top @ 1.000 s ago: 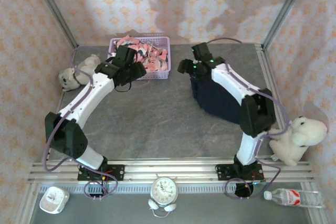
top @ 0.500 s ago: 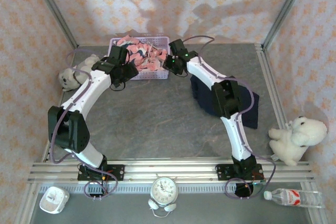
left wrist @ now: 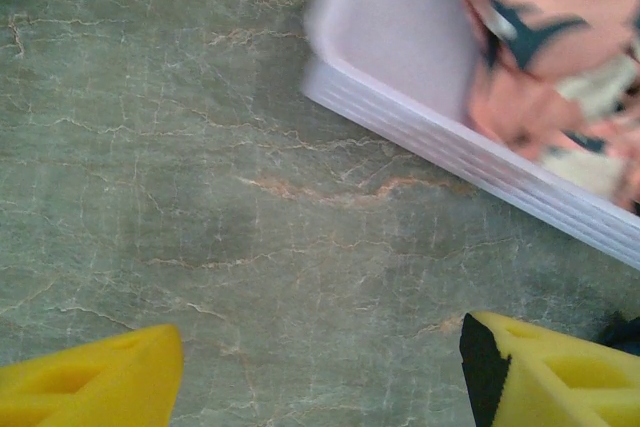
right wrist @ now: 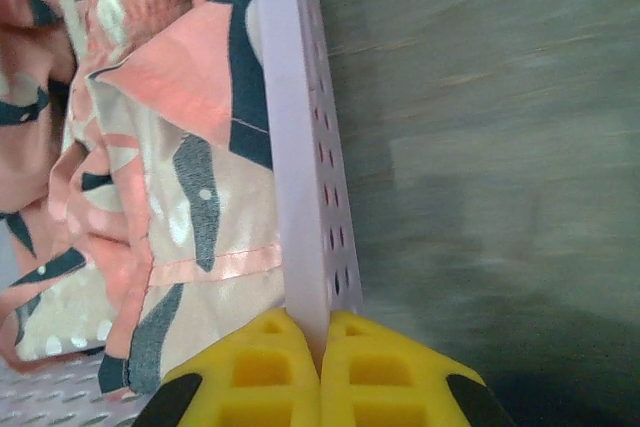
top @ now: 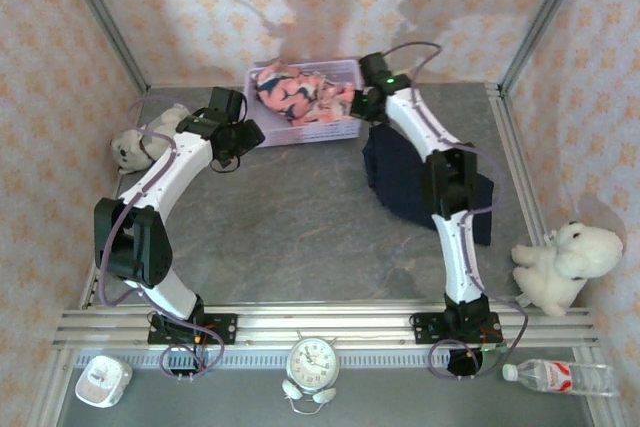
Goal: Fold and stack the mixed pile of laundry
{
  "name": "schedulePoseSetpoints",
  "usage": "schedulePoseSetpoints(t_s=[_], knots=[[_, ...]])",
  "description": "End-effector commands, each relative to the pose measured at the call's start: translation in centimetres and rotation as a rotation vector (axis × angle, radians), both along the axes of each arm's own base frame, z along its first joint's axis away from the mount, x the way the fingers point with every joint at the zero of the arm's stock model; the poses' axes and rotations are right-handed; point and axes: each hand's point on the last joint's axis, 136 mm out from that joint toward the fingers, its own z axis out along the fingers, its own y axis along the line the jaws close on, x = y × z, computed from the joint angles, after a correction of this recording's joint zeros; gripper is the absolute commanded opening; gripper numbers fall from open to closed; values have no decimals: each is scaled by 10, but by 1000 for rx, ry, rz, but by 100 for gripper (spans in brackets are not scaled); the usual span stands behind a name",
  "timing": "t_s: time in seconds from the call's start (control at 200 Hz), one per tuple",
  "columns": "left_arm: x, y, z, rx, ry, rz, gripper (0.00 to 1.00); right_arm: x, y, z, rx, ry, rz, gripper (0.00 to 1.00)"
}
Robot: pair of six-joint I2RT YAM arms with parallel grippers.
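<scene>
The far table corner [top: 475,115] is bare, so my right gripper should next pull the basket [top: 318,133] past the dark navy garment into that corner and let go of the basket's side there.
The salmon-pink printed garment [top: 300,95] [right wrist: 150,147] [left wrist: 540,47] lies bunched in the lavender lattice basket [top: 318,133] at the back of the table. My right gripper [top: 362,102] [right wrist: 320,347] is shut on the basket's right wall [right wrist: 300,147], the yellow fingers pinching the rim. The dark navy garment [top: 400,182] lies flat on the table at the right, partly under my right arm. My left gripper [top: 245,132] [left wrist: 320,377] hovers open over bare table just off the basket's near-left corner [left wrist: 420,127], holding nothing.
A grey-white plush toy [top: 135,142] sits at the left wall and a white plush toy [top: 565,267] at the right edge. A clock [top: 313,359] and a bottle [top: 555,377] lie in front of the arm rail. Open tabletop [top: 290,237] spans the middle.
The right gripper swung left to the basket, closed on its wall and dragged it rightward with the salmon garment inside. The left gripper stayed near the basket's former spot.
</scene>
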Motion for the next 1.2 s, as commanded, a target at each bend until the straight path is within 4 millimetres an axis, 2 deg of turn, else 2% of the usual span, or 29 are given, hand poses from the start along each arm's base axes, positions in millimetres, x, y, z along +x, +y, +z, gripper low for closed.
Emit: schedulePoseSetpoints(t_s=[0.0,0.08,0.16,0.26,0.35,0.52,0.63,0.721,0.776,0.891,0.996,1.046,1.101,1.171,1.196], knots=[[-2,1,-5,-20,12,29,74,-13,-115,37,-141,-10,-136,0],[-3,1,-6,-23,18,32,74,-22,-159,39,-130,5,-233,0],[-3,1,-6,-23,19,33,74,-39,-206,37,-103,27,-385,0],[-1,-1,-6,-24,14,35,74,-62,-246,29,-49,47,-556,0],[1,-5,-7,-29,16,27,74,-93,-280,23,-32,53,-726,0],[7,-17,-12,-42,27,0,73,-156,-321,16,-69,32,-997,0],[11,-26,-18,-52,38,-20,74,-197,-344,11,-34,-1,-1197,0],[14,-33,-21,-59,48,-36,73,-225,-355,11,25,-57,-1352,0],[14,-36,-23,-60,51,-43,74,-233,-356,12,50,-107,-1407,0],[16,-39,-25,-65,56,-51,73,-231,-356,9,112,-147,-1483,0],[15,-41,-26,-68,61,-54,73,-213,-357,0,169,-147,-1503,0],[14,-41,-26,-68,59,-54,74,-196,-355,-6,226,-166,-1474,0],[13,-42,-26,-67,62,-57,74,-167,-350,-9,314,-194,-1396,0],[11,-43,-26,-65,63,-57,74,-133,-333,-10,402,-176,-1287,0],[11,-43,-27,-65,65,-56,74,-127,-327,-10,412,-164,-1261,0]])
